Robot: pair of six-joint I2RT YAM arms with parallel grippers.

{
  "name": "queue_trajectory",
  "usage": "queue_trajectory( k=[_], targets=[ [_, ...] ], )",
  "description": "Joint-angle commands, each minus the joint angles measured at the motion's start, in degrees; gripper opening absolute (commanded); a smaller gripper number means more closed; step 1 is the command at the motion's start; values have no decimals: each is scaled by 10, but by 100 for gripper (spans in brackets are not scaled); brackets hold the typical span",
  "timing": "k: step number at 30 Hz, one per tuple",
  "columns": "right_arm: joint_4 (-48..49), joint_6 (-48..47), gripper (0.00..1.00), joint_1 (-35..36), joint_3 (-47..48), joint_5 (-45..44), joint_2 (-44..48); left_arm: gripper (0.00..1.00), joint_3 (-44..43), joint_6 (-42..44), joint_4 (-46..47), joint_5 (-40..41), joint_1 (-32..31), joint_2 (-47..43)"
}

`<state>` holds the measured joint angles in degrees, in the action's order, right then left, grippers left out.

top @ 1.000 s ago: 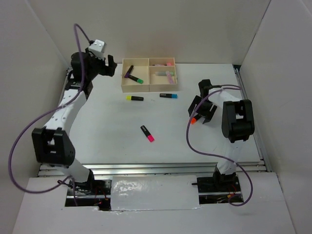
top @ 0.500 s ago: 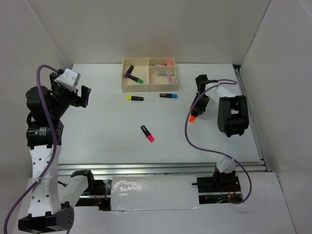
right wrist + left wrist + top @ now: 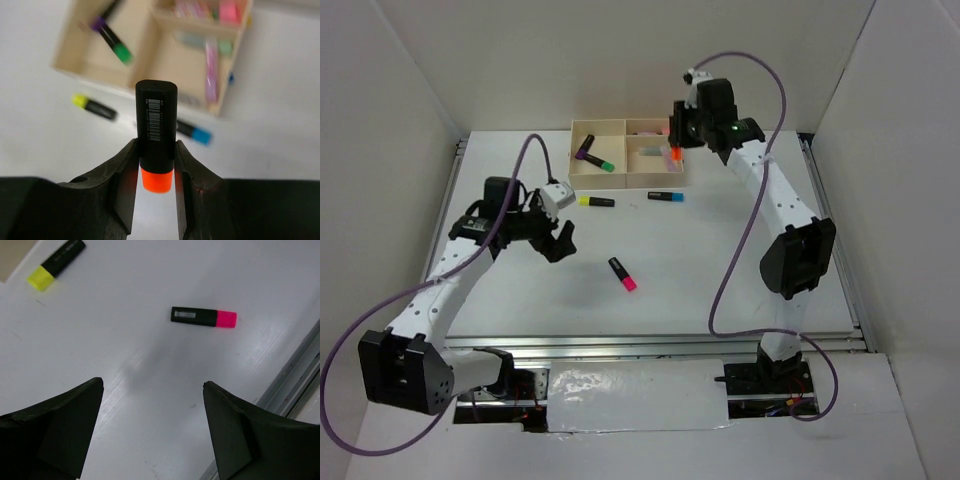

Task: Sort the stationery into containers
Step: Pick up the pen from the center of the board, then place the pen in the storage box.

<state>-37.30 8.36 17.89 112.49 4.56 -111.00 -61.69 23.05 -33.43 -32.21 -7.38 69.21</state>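
Next, my right gripper goes to the left in the top view and down into the tray's large section [image 3: 588,172] [image 3: 95,57]. It releases the marker with the orange cap there, because black markers lie there.
My right gripper [image 3: 676,140] hangs above the right side of the beige tray [image 3: 620,181], shut on a black marker with an orange cap [image 3: 156,115] that points cap-down. Black markers lie loose on the table: a pink-capped one [image 3: 622,273] mid-table, a yellow-capped one [image 3: 597,201] and a blue-capped one [image 3: 666,196] just in front of the tray. My left gripper [image 3: 558,238] is open and empty, low over the table left of the pink-capped marker [image 3: 203,317]. The tray's large left section holds purple- and green-capped markers [image 3: 595,155]; pastel markers [image 3: 665,155] lie in the right sections.
The white enclosure walls stand close on the left, back and right. A metal rail [image 3: 670,345] runs along the table's near edge. Purple cables [image 3: 740,250] loop from both arms over the table.
My right gripper closed on the orange-capped marker at the table's right and carried it up over the tray. My left arm swung from beside the tray's left end toward the front, to the left of mid-table.
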Motion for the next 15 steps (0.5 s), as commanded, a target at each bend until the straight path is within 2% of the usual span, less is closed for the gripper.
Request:
queue_trajectory(
  k=[1, 3, 4, 7, 10, 15],
  targets=[
    [118, -72, 0, 42, 75, 4, 3, 94, 48, -98, 82, 66, -56, -34],
    [167, -77, 0, 61, 84, -5, -14, 95, 68, -152, 113, 73, -79, -39],
    [222, -77, 0, 80, 79, -10, -32, 96, 89, -206, 140, 86, -84, -43],
    [321, -77, 0, 107, 78, -16, -77, 98, 124, -300, 168, 155, -88, -65],
    [395, -77, 0, 123, 89, -28, -134, 99, 141, -341, 180, 203, -84, -88],
    [500, -113, 0, 152, 109, -39, -219, 99, 151, -377, 159, 197, -84, -100]
  ],
)
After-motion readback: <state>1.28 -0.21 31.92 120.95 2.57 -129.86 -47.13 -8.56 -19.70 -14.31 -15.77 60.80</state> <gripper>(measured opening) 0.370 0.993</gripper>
